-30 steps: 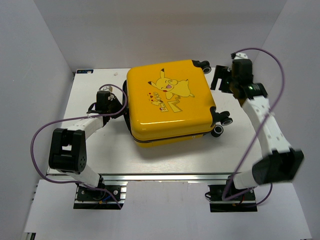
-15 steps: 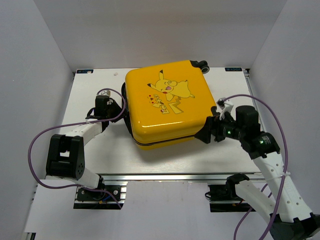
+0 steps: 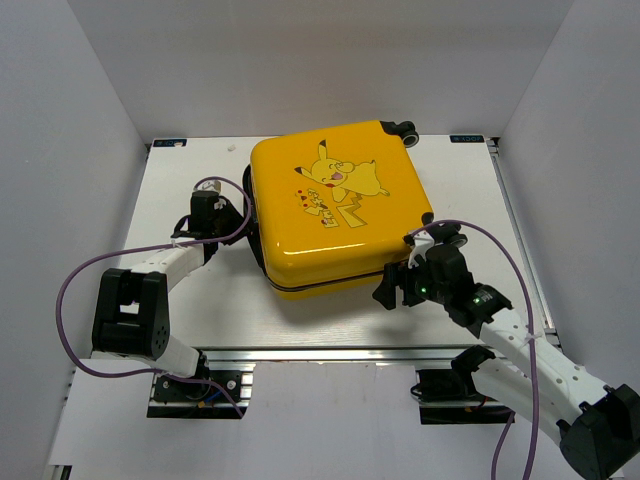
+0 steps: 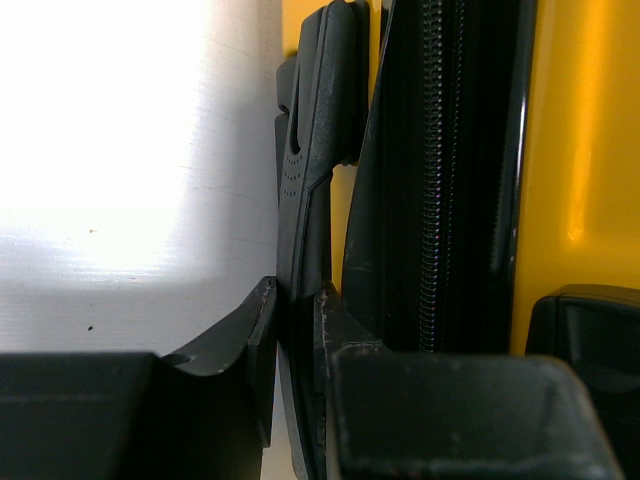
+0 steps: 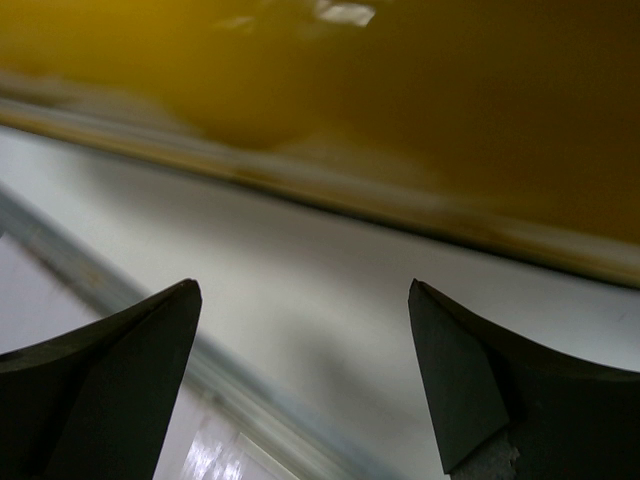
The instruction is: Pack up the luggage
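Note:
The suitcase's dark seam runs at an angle beyond my right gripper's open fingers, so it will next turn square to the suitcase's front side and move onto the seam.
The luggage, a yellow hard-shell suitcase with a Pikachu cartoon, lies closed and flat on the white table. My left gripper is at its left side, shut on the black side handle. In the left wrist view the fingers pinch the handle next to the black zipper and the yellow shell. My right gripper is open and empty, low at the suitcase's front right corner. In the right wrist view it points along the yellow shell's lower edge.
A black wheel sticks out at the suitcase's far right corner. White walls enclose the table on the left, back and right. The metal rail of the table's front edge runs just below my right gripper.
My right arm has swung from the table's far right corner down to the suitcase's front right corner. The suitcase shifted slightly. My left gripper stays on the handle.

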Controlling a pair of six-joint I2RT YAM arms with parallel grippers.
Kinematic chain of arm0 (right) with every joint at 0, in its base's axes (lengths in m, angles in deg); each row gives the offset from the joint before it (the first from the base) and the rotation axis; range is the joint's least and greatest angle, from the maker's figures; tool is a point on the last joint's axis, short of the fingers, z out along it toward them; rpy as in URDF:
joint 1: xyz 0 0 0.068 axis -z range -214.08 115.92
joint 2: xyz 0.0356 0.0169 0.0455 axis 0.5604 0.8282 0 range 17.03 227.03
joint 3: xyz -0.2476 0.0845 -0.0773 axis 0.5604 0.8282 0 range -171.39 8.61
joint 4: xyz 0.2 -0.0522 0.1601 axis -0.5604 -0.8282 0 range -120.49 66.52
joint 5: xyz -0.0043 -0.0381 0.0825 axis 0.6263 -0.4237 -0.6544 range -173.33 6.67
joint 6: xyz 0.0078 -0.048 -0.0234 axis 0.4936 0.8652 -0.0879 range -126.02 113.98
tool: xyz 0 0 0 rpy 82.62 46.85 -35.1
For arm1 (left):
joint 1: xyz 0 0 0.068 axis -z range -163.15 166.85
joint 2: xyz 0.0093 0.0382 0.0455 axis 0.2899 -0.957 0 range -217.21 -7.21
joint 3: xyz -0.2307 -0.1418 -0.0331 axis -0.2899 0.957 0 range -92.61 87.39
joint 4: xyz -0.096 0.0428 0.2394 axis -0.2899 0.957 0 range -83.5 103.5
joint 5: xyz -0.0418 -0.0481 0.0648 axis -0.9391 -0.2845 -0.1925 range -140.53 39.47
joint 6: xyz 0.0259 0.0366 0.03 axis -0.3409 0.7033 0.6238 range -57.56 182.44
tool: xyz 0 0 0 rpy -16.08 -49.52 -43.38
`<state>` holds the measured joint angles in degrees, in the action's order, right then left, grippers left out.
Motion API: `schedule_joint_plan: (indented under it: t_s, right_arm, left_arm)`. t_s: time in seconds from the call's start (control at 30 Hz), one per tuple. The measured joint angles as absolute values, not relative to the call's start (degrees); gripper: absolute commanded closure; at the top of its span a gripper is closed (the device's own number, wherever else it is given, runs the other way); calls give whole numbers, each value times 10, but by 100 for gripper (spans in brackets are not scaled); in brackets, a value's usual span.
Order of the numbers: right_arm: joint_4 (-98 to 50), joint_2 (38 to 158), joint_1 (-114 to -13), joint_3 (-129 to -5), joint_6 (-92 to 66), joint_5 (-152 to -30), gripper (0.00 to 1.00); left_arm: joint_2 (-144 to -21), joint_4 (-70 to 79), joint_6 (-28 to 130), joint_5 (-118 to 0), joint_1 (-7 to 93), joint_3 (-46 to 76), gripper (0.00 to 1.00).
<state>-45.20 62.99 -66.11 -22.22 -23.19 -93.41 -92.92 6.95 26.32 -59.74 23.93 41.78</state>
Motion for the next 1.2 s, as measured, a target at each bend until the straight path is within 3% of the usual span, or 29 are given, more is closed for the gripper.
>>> schedule_joint_plan:
  t_s: [0.3,0.4,0.53,0.7,0.87,0.97,1.0,1.1,1.2]
  right_arm:
    - [-120,640,-709,-64,-221,-745,20]
    - [-33,641,-714,-20,-217,-710,30]
    - [42,647,-721,3,-222,-695,40]
    - [102,662,-734,11,-230,-697,42]
    - [154,696,-750,11,-248,-699,51]
    - [192,737,-765,11,-256,-678,67]
    - [207,752,-771,11,-261,-663,79]
    - [232,781,-786,11,-272,-608,100]
    - [228,785,-799,10,-286,-555,100]
  left_arm:
    - [-943,46,280,-611,233,419,100]
    - [-958,19,279,-633,224,420,100]
    - [-983,-28,278,-664,210,420,100]
    - [-1006,-72,275,-686,201,419,100]
    - [-1018,-97,274,-705,195,419,100]
    - [-1021,-103,274,-711,193,419,100]
    - [-1021,-103,274,-712,193,419,100]
    - [-1021,-103,274,-710,193,419,100]
    - [-1021,-102,272,-705,193,419,100]
